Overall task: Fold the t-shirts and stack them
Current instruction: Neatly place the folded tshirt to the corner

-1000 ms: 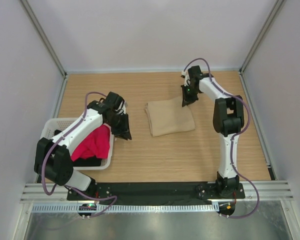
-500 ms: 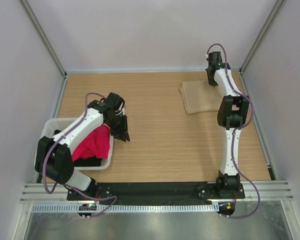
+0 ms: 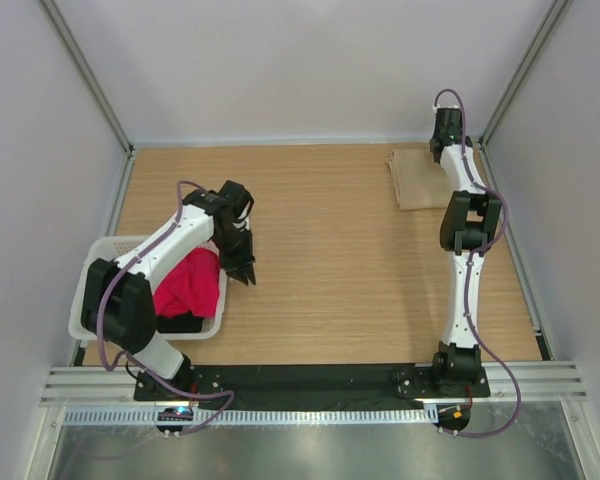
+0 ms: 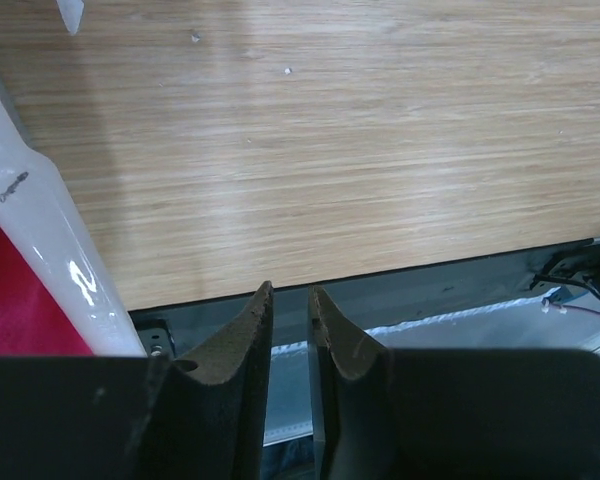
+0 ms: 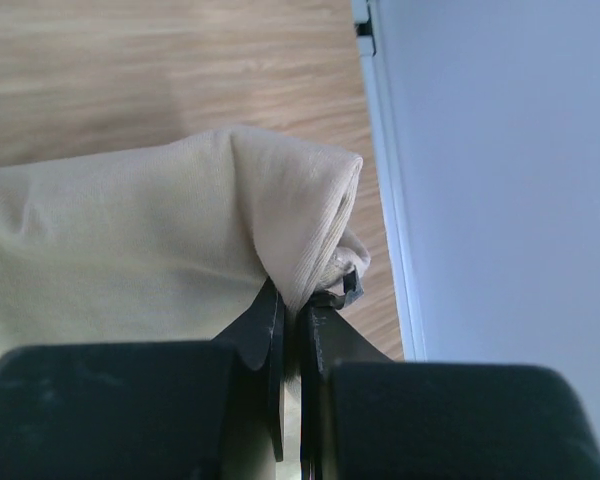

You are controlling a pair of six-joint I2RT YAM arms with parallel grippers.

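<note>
My right gripper slides outward to the table's far corner next and releases the cloth there, since bare wood shows beyond the tan t-shirt (image 3: 417,180).
A folded tan t-shirt (image 3: 417,180) lies at the table's far right corner. My right gripper (image 3: 442,152) is shut on its far edge; in the right wrist view the tan t-shirt (image 5: 130,230) bunches up between the right gripper's (image 5: 292,300) tips. The red-pink t-shirt (image 3: 188,283) sits heaped in the white basket (image 3: 100,250) on the left, over the black t-shirt (image 3: 180,322). My left gripper (image 3: 247,277) hangs just right of the basket, its jaws nearly together with nothing in them. In the left wrist view the left gripper (image 4: 290,292) points at the table's near edge, red cloth (image 4: 20,300) beside it.
The right wall and its metal rail (image 5: 380,150) stand right next to the held shirt edge. The basket's white rim (image 4: 40,230) runs close along the left gripper. Bare wood (image 3: 320,250) spans the middle of the table.
My right arm has dragged the tan t-shirt from the table's middle to the far right corner. The left gripper has stayed beside the basket, shifting only slightly.
</note>
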